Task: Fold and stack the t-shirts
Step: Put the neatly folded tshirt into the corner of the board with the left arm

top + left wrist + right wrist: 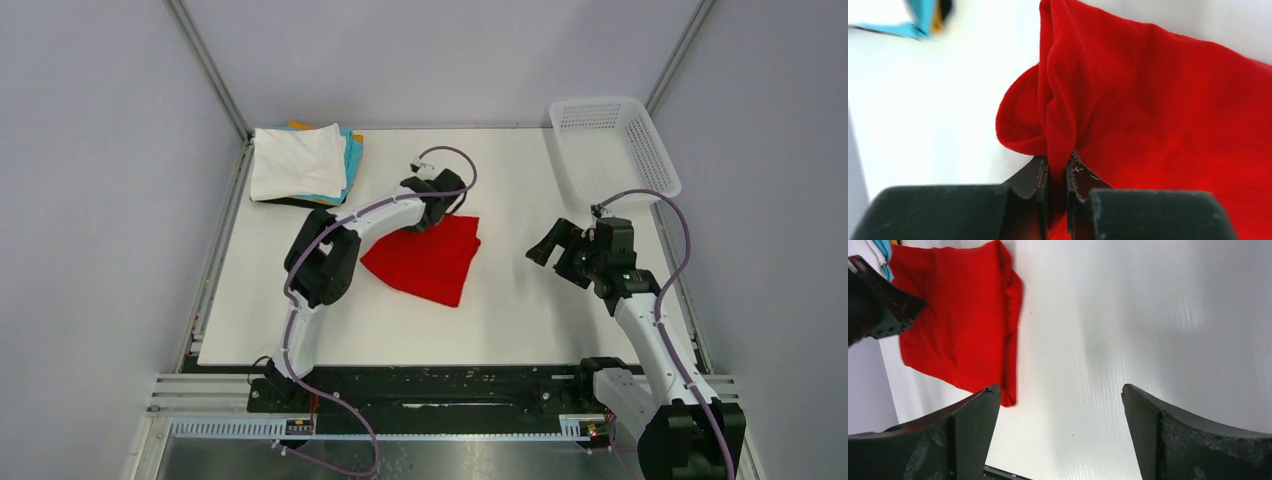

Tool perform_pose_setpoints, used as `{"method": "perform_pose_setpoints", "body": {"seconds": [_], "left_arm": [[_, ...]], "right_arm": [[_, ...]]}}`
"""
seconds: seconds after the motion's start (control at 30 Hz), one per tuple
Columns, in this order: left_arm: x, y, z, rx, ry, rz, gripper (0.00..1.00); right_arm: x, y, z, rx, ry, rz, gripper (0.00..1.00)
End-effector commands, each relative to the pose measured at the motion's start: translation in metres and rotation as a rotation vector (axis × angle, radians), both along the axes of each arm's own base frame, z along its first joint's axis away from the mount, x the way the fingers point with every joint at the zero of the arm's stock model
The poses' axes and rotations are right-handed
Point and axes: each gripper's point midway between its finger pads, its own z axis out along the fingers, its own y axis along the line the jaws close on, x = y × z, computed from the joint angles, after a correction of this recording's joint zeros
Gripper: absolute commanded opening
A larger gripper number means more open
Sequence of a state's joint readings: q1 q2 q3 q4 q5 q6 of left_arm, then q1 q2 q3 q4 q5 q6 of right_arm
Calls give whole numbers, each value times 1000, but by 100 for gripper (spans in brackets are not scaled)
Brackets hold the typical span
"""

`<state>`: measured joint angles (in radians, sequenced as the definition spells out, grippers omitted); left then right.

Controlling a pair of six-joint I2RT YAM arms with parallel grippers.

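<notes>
The folded red t-shirt [432, 258] goes up and across in my left gripper to the stack's white top on its left in the top view next. My left gripper lowers it there and releases it.
A folded bright red t-shirt [432, 258] hangs from my left gripper above the middle of the white table [520, 320]. It also shows in the left wrist view [1158, 115] and the right wrist view [958, 320]. My left gripper [437, 212] is shut on the shirt's far corner, with a pinch of red cloth between its fingers [1058, 175]. My right gripper [548, 247] is open and empty, to the right of the shirt, apart from it [1058, 395]. A stack of folded t-shirts [298, 162], white on top with cyan, orange and dark below, sits at the far left corner.
A white plastic mesh basket [612, 145] stands at the far right corner, partly over the table's edge. Grey walls and metal frame posts close the table on three sides. A black rail runs along the near edge.
</notes>
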<state>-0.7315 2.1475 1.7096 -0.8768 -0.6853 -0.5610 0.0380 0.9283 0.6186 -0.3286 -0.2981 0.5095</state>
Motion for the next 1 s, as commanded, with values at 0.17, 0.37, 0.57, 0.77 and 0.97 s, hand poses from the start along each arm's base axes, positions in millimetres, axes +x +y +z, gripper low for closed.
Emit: {"method": "perform_pose_setpoints", "body": {"seconds": [0.17,0.37,0.57,0.77,0.97], "left_arm": [[91,71,97,247,-241,-38,0],[129,92,131,345,-332,-80,0],[159,122,159,434,-356,-52,0],[174,147,191,462,-381,-51,0],[182,161,219,483,-409,-48,0]], "right_arm": [[11,-9,11,-15,-86,-68,100],[12,-10,10,-12,-96,-78,99],[12,-12,8,-20,-96,-87,99],[13,-14,3,-26,-79,-99,99],[14,-14,-2,-26,-56,-99,99]]}}
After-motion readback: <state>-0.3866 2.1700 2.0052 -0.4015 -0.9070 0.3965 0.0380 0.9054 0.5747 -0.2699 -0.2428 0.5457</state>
